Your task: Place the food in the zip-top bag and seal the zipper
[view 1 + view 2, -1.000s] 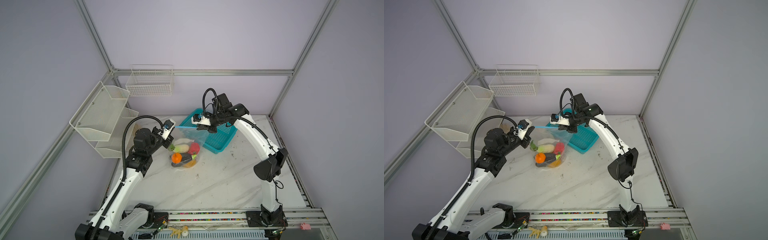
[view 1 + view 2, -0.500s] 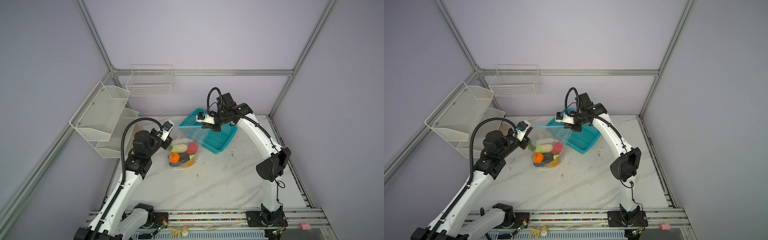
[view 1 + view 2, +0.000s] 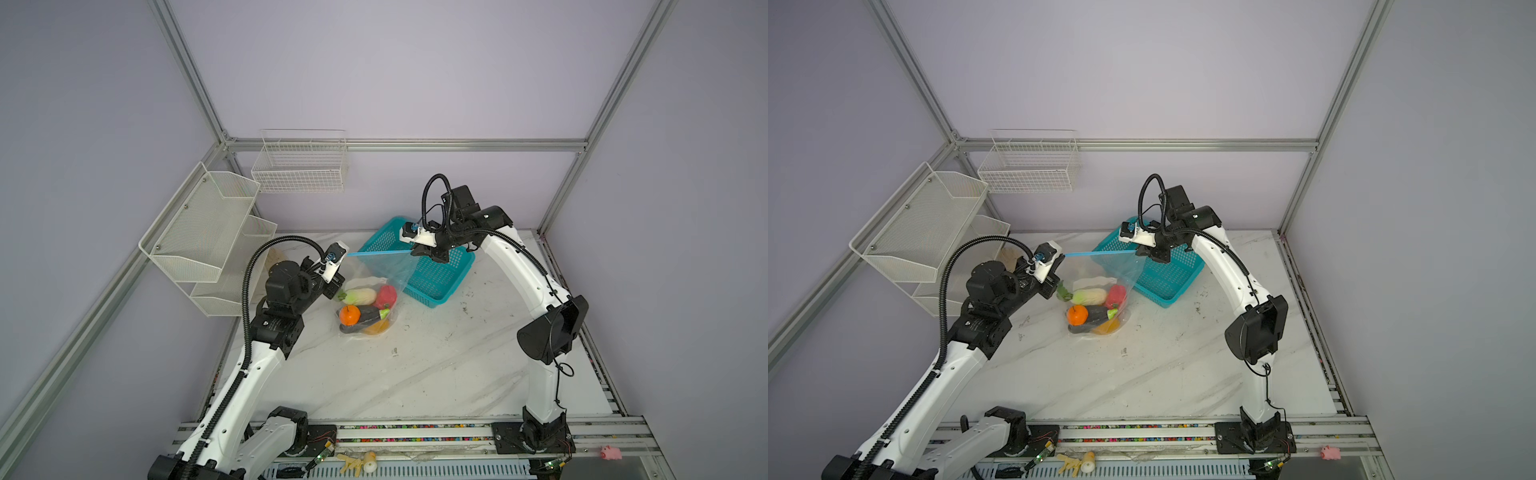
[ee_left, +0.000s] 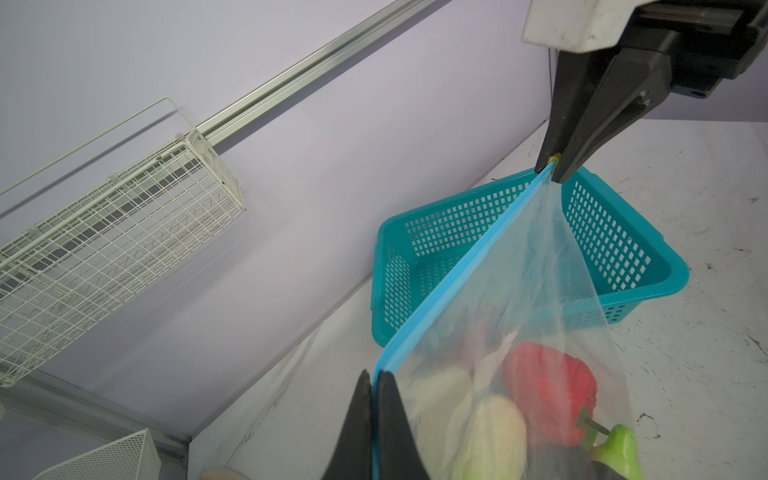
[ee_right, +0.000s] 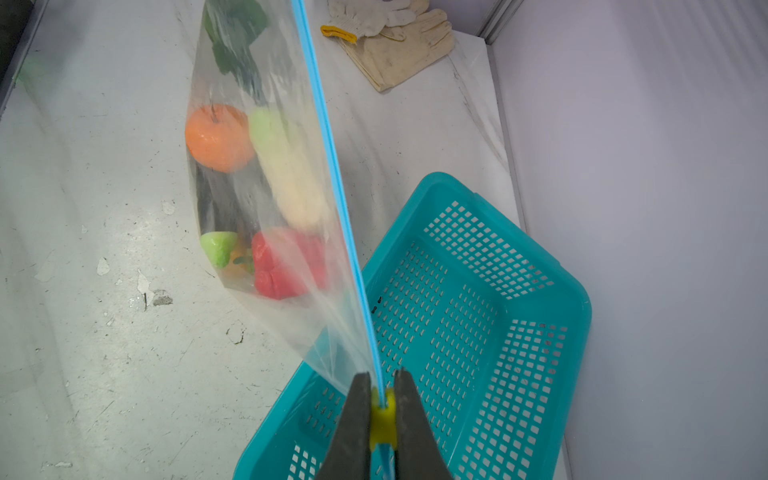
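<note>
The zipper looks pressed shut, so my left gripper should lower to the bare tabletop [image 3: 321, 309] beside the food below it and release the zipper's near end.
The clear zip-top bag [image 3: 376, 272] [image 3: 1115, 270] hangs between my two grippers, its bottom resting on the table. Its light-blue zipper [image 3: 378, 252] [image 4: 457, 282] [image 5: 332, 166] is stretched taut and looks pressed together along its length. My left gripper [image 4: 375, 376] [image 3: 348, 254] is shut on the zipper's near end. My right gripper [image 5: 382, 376] [image 3: 412, 250] is shut on the yellow slider [image 5: 383, 415] at the far end, above the basket. The food lies inside the bag: an orange [image 3: 349, 315], a red pepper [image 3: 385, 296], a white vegetable [image 3: 360, 296] and a dark eggplant [image 3: 368, 314].
A teal perforated basket [image 3: 451, 266] [image 5: 478, 316] stands empty at the back, right under the right gripper. White wire racks [image 3: 199, 232] hang on the left wall. Work gloves [image 5: 395, 41] lie in the back left corner. Toy bits [image 3: 357, 461] sit on the front rail.
My right gripper has slid to the right along the zipper with the slider, away from the left gripper. The blue strip between them is now longer and taut.
</note>
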